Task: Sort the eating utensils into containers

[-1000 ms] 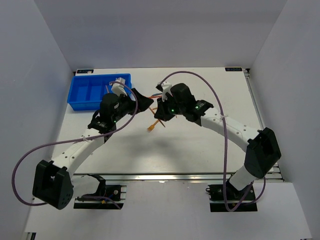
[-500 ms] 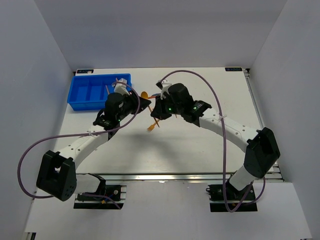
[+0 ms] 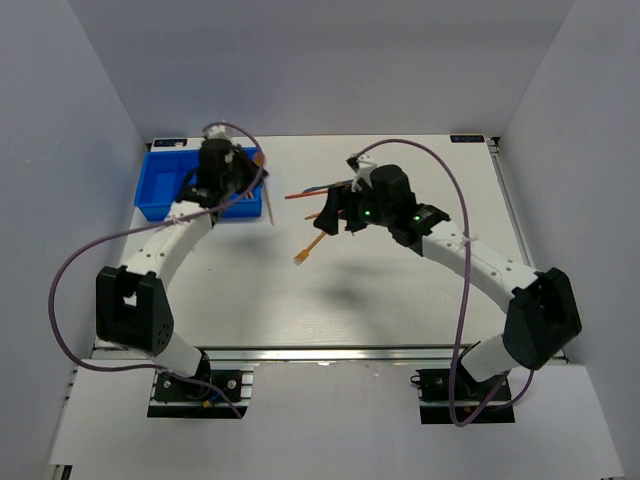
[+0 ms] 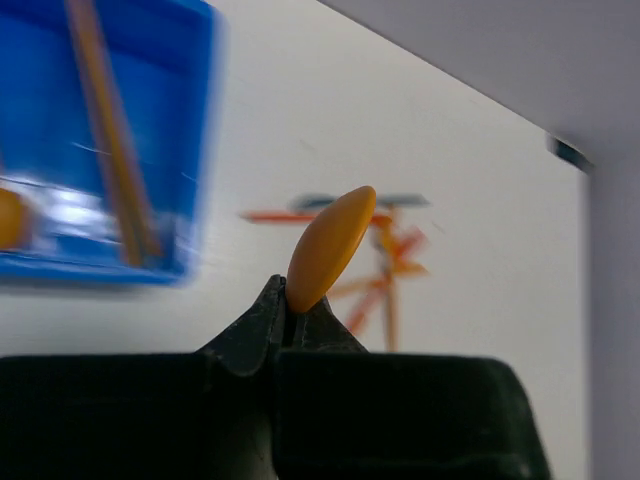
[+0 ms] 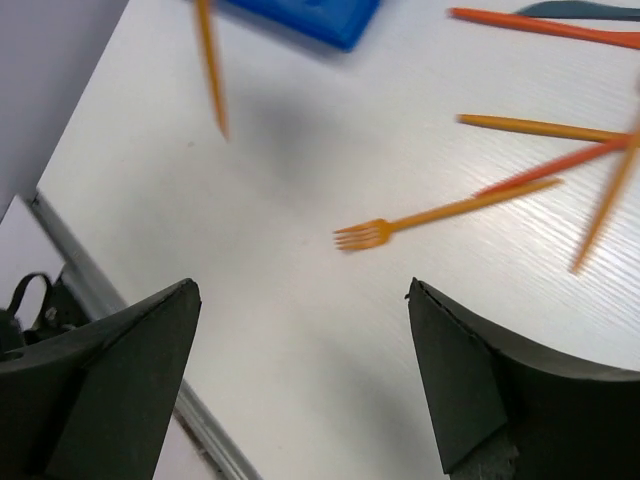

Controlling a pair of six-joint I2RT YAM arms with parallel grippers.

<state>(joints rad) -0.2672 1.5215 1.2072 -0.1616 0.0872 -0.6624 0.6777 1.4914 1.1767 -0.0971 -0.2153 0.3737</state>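
My left gripper moves to the left in the top view next, then brings the orange spoon down into the tray section beside the orange stick, where another spoon's bowl shows.
My left gripper (image 4: 290, 305) is shut on an orange spoon (image 4: 330, 248), whose bowl sticks out past the fingertips. In the top view that gripper (image 3: 256, 178) hangs at the right end of the blue tray (image 3: 165, 195), and the spoon's handle (image 3: 267, 198) points toward me. Three orange sticks (image 4: 110, 150) lie in the tray compartments. My right gripper (image 5: 300, 290) is open and holds nothing, above the table near an orange fork (image 5: 440, 215). The other utensils (image 3: 312, 195) lie in a loose pile under and behind the right gripper (image 3: 335, 212).
White walls close in the table on the left, back and right. In the right wrist view, red (image 5: 540, 25) and orange (image 5: 540, 127) sticks cross each other at the upper right, and a metal rail (image 5: 120, 330) edges the table at the lower left.
The left gripper has shut on the orange spoon and swung it left and back to the tray. The right gripper has opened and drawn back to the right, leaving the fork on the table.
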